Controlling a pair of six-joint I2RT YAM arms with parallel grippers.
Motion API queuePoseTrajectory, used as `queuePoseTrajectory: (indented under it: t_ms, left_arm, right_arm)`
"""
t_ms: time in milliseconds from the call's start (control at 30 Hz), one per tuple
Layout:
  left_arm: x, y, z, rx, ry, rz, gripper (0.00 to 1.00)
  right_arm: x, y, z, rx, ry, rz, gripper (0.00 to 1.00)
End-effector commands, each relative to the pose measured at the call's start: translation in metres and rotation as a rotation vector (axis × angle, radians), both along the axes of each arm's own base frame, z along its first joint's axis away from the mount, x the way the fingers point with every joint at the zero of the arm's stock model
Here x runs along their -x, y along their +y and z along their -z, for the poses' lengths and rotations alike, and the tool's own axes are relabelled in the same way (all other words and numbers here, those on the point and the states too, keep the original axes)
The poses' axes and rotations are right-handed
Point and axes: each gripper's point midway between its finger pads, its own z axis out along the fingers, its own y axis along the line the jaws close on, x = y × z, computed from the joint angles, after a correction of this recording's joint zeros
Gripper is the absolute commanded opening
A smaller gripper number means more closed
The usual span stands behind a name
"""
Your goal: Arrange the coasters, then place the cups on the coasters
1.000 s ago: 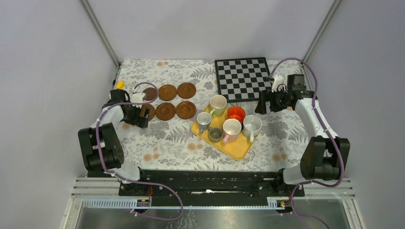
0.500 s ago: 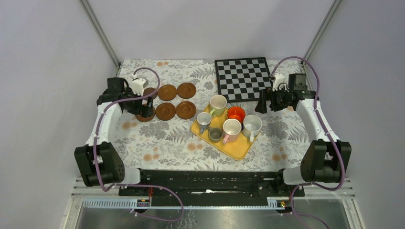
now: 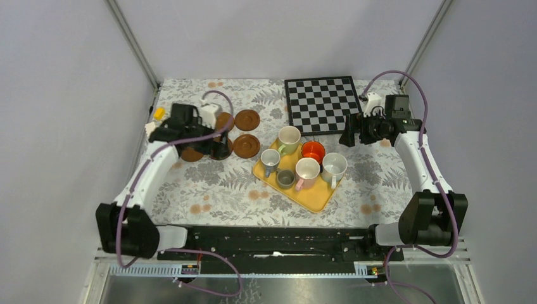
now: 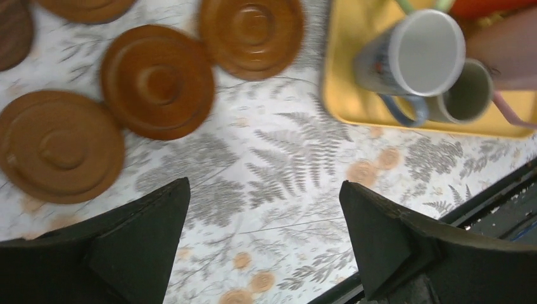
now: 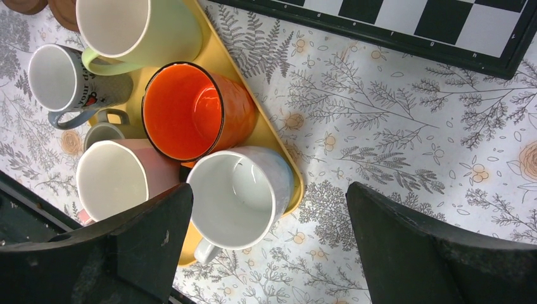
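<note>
Next, my left gripper moves across and down to straddle the blue-grey cup's handle [image 3: 268, 172] [image 4: 406, 114], since it juts out below the cup in the top view.
Several dark-brown coasters [image 3: 247, 119] lie at the back left, and my left arm covers some of them. The left wrist view shows coasters [image 4: 157, 81] ahead of my open left gripper [image 4: 264, 187], which hovers empty over bare tablecloth. In the top view that left gripper [image 3: 220, 147] hangs over the coaster group. Six cups stand on the yellow tray [image 3: 313, 199]: pale green [image 3: 289, 138], orange-red [image 3: 313, 151], white [image 3: 334, 166], pinkish [image 3: 307, 171], blue-grey [image 3: 270, 158] and grey-brown [image 3: 285, 178]. My right gripper [image 3: 348, 136] is open and empty, raised right of the tray, looking down on the white cup [image 5: 234, 196].
A black-and-white chessboard [image 3: 322, 104] lies at the back right, just behind my right gripper. A small yellow object [image 3: 159, 113] sits at the table's left edge. Grey walls and metal posts close in the table on three sides.
My left arm swung from the table's left edge rightward over the coasters, gripper still open. The right arm rose slightly. Cups and tray stayed put.
</note>
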Motion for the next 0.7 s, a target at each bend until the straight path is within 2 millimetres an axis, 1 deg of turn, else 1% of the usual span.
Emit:
queuePoseTrajectory:
  t_ms: [0,100,267,300,467,567,633,667]
  left_arm:
    - [0.008,-0.045,-0.026,-0.034,-0.173,-0.036,0.99]
    - [0.016,-0.071,-0.020,-0.015,-0.136,-0.030,0.99]
    - [0.019,-0.091,-0.006,0.059,-0.088,-0.062,0.99]
    - [0.022,-0.097,-0.004,0.080,-0.088,-0.064,0.98]
    - [0.037,-0.123,0.026,0.082,-0.030,-0.105,0.85]
    - [0.046,-0.139,0.036,0.071,-0.010,-0.086,0.76]
    - [0.049,-0.150,0.039,0.053,-0.024,-0.051,0.76]
    - [0.048,-0.154,0.040,0.036,-0.042,-0.050,0.75]
  right_arm:
    - [-0.006,-0.002,-0.013,-0.009,-0.056,0.031,0.98]
    - [-0.007,-0.002,-0.008,-0.009,-0.035,0.033,0.98]
    - [-0.007,-0.003,-0.005,-0.006,-0.027,0.032,0.98]
    - [-0.006,-0.003,-0.003,-0.001,-0.028,0.033,0.98]
    - [-0.005,-0.005,0.001,0.010,-0.030,0.033,0.98]
    - [-0.006,-0.004,0.005,0.008,-0.017,0.026,0.98]
    - [-0.006,-0.005,0.007,0.014,-0.008,0.026,0.98]
    - [-0.006,-0.006,0.007,0.018,-0.006,0.028,0.98]
